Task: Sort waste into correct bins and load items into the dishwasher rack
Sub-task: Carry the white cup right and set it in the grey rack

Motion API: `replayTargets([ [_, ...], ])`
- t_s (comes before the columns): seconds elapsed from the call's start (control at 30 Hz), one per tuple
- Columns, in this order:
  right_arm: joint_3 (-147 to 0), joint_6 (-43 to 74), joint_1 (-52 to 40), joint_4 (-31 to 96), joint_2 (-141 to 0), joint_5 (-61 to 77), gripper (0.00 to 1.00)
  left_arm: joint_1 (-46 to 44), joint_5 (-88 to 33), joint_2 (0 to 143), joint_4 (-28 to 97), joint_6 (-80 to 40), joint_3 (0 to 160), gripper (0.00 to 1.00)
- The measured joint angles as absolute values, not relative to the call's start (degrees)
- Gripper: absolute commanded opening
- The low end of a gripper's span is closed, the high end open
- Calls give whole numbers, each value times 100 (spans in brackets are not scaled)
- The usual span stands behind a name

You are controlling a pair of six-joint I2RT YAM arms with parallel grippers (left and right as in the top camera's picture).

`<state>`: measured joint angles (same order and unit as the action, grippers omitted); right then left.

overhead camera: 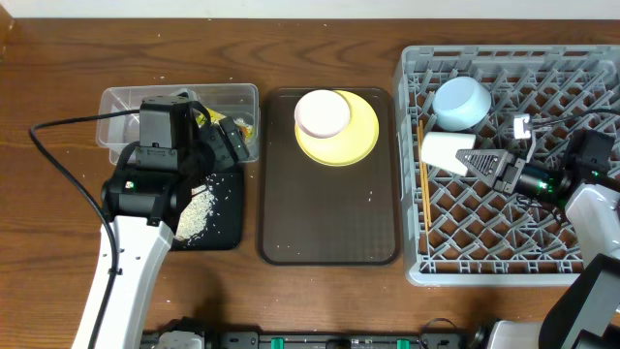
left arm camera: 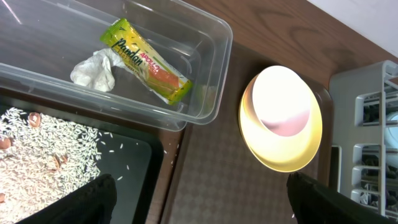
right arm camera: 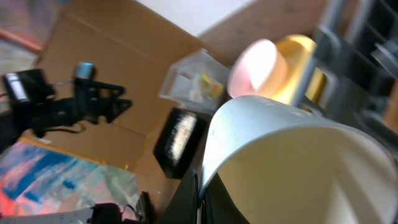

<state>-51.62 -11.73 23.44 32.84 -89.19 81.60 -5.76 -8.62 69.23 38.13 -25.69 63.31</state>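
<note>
Next, the right gripper lowers the cup (overhead camera: pixel 448 152) with a turn into the empty slots among the rack's bars beside the light blue bowl and releases the cup's rim.
The grey dishwasher rack (overhead camera: pixel 581 262) stands at the right. In it are the light blue bowl (overhead camera: pixel 461 102), the chopsticks (overhead camera: pixel 423 184) along its left side, and the white cup (overhead camera: pixel 448 152). My right gripper (overhead camera: pixel 479 162) is shut on the cup's rim (right arm camera: pixel 292 155). The pink bowl (overhead camera: pixel 323 112) sits on the yellow plate (overhead camera: pixel 354 145) on the brown tray (overhead camera: pixel 329 223). My left gripper (left arm camera: pixel 199 199) is open and empty to the left of the brown tray. The clear tub (left arm camera: pixel 205 93) holds the wrapper (left arm camera: pixel 146 60) and tissue (left arm camera: pixel 94 70). Rice (left arm camera: pixel 46 162) lies in the black tray (overhead camera: pixel 225 225).
My left arm (overhead camera: pixel 145 194) covers much of the clear tub and black tray in the overhead view. Bare wooden table (overhead camera: pixel 58 233) lies to the left and along the front.
</note>
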Motion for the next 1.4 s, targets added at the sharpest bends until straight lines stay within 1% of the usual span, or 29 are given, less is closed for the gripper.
replayTargets([
  [0.4, -5039, -1531, 2344, 3020, -9070, 8403, 1, -576, -862, 6923, 3813, -2569, 6331, 90],
  [0.6, -5039, -1664, 2344, 2842, -9725, 8414, 1, -576, -862, 6925, 3813, -2569, 6331, 90],
  [0.77, -5039, -1743, 2346, 2757, -10217, 8833, 1, -576, -862, 6925, 3813, -2569, 6331, 90],
  [0.9, -5054, -1769, 2386, 2805, -10368, 8862, 1, -576, -862, 6923, 3813, -2569, 6331, 90],
  [1.07, -5068, -1752, 2536, 3173, -10379, 8855, 1, -576, -862, 6925, 3815, -2569, 6331, 90],
  [1.23, -5068, -1688, 2818, 3673, -10383, 8624, 6, -578, -862, 6923, 3815, -2569, 6331, 90],
  [1.3, -5076, -1680, 2869, 3817, -10385, 8527, 12, -576, -862, 6923, 3813, -2569, 6331, 90],
  [1.4, -5107, -1697, 2871, 3898, -10379, 8451, 16, -576, -862, 6923, 3813, -2569, 6331, 90],
])
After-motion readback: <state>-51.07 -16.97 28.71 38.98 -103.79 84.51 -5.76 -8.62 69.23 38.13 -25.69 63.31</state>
